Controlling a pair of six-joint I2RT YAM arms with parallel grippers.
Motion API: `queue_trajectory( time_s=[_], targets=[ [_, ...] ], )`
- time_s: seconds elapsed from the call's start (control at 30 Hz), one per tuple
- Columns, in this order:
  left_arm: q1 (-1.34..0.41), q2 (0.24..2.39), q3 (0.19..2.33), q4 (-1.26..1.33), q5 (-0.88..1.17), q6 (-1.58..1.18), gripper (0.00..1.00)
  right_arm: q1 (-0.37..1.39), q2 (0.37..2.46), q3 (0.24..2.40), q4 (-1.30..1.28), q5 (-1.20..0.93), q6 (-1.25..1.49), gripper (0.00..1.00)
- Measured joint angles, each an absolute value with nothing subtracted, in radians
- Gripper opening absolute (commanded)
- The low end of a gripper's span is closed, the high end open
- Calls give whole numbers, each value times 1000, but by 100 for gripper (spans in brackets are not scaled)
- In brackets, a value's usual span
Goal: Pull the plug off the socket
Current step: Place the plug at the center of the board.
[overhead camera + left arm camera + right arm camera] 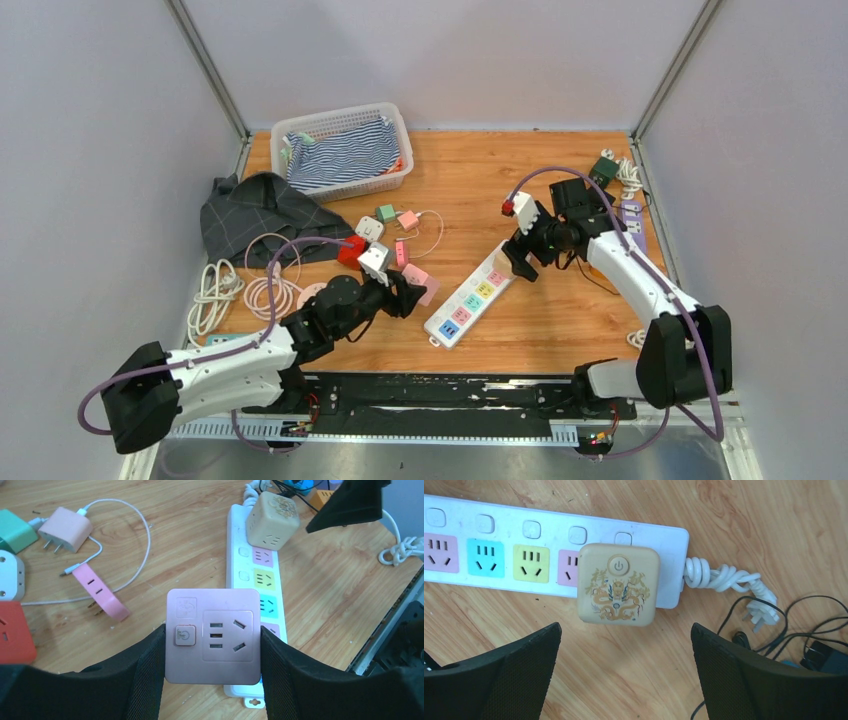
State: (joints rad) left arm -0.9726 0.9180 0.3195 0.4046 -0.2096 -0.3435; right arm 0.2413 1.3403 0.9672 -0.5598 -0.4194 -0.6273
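My left gripper moves outward and to its left in the top view next, lowers and releases, since bare tabletop (70, 636) beside the red cube lies that way.
A white power strip (462, 312) with coloured sockets lies at the table's middle. A beige cube plug (618, 584) with a gold dragon print sits in the socket at the strip's cord end. My right gripper (625, 628) hangs open just short of that plug, with nothing between its fingers (519, 660). My left gripper (212, 630) is shut on a pink square plug adapter (212, 635), its flat sides pressed by both pads. In the top view the pink adapter (420, 283) is apart from the strip, to its left. Its prongs are hidden.
Loose adapters lie left of the strip: a red cube (351, 250), a pink charger (66, 529) with a white cable, a flat pink plug (100, 594). A white basket (392, 115) holding striped cloth, a grey cloth (255, 215) and coiled cords (212, 295) are at the left. Dark cables (804, 625) lie by the strip's cord.
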Motion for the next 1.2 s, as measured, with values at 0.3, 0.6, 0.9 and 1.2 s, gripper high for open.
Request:
queue_trajectory(
  time_s=[0.3,0.6,0.9,1.2],
  targets=[
    [-806,855,276,397,-78,-465,0,203,1178,956,-594,-454,-678,100],
    [-654,855,275,334,8,-547,0,185,1007,959,-608,-493,-682,97],
    [-641,835,411,38,-123,-516,0,163,974,891,-623,-637,-697,96],
    [-638,973,527,-120,-262,-453,3,163,917,823,-594,-665,-722,97]
  ],
)
